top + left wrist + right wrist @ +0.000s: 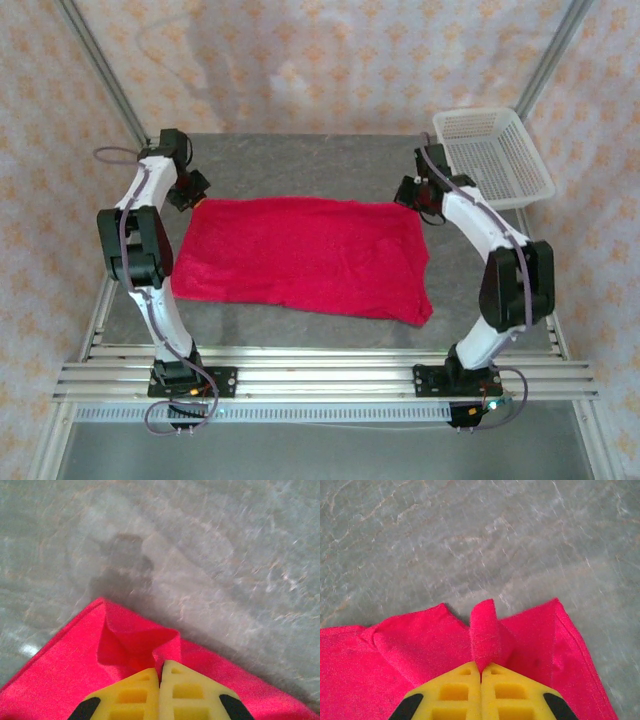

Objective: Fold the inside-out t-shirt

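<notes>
The red band point(205, 245) lies between my left gripper and my base, and both far corners are pinched. My left gripper will move back over the band next and release the fold there.
The inside-out t-shirt point(305, 255) is bright red and lies folded into a wide band across the middle of the table. My left gripper point(192, 192) is at its far left corner, shut on a pinched fold of the t-shirt point(135, 645); the left gripper point(161, 666) has its yellow fingers pressed together. At the far right corner, my right gripper point(418, 195) is shut on the t-shirt point(420, 650) too, where a ridge of cloth stands up between the fingertips of the right gripper point(481, 669).
A white plastic basket point(492, 155) stands at the back right corner of the grey table point(300, 160). Bare tabletop lies beyond the shirt's far edge. An aluminium rail frame point(320, 375) runs along the near edge.
</notes>
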{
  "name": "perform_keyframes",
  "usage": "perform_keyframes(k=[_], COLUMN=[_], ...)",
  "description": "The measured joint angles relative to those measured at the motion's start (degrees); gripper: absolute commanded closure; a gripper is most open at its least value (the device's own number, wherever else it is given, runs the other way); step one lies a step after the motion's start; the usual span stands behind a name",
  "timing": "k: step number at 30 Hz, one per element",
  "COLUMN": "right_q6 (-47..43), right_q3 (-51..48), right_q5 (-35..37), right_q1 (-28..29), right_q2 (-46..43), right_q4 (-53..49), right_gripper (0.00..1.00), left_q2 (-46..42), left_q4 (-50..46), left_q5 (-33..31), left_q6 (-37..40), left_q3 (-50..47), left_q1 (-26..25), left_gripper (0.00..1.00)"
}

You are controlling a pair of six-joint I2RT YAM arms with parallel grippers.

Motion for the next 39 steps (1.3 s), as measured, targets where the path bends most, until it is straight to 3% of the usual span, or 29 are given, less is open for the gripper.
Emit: perform_keyframes(k=[10, 19, 21, 24, 27, 29, 34, 39], right_q6=[1.01, 3.54, 4.66, 7.63, 9.29, 10.01, 9.86, 9.03], right_q3=[-14.38, -24.48, -26.8, -30.51, -31.82, -31.65, -25.77, -17.31], right_q5=[0.22, -0.13, -0.5, -1.38, -1.05, 0.5, 3.98, 5.38], right_q1=[0.0, 0.37, 0.66, 1.33, 1.86, 1.9, 3.41, 8.02], right_q2=[-16.2, -20.65, -20.7, -20.7, -20.85, -22.1, -23.89, -15.98], right_q4=[0.22, 0.15, 0.74, 1.77, 0.9, -0.13, -3.13, -1.6], right_gripper=[1.0, 1.0, 0.93, 0.73, 0.56, 0.51, 0.5, 0.47], left_q2=[-8.07, -8.22, -8.22, -8.22, -8.24, -9.18, -17.62, -22.91], left_q4=[2.95, 5.9, 6.78, 7.87, 7.87, 7.72, 6.99, 10.91], left_q5=[-0.9, -0.87, -0.87, -0.87, -1.53, -3.82, -10.82, -8.11], left_q6=[0.02, 0.04, 0.04, 0.39, 0.17, 0.04, -0.15, -1.07], left_q3=[-12.02, -18.67, -20.02, -22.12, -22.91, -22.91, -22.18, -21.84], left_q1=[3.54, 3.58, 3.58, 3.58, 3.48, 3.02, -2.16, -7.08], left_gripper=[1.0, 1.0, 0.93, 0.64, 0.48, 0.45, 0.44, 0.45])
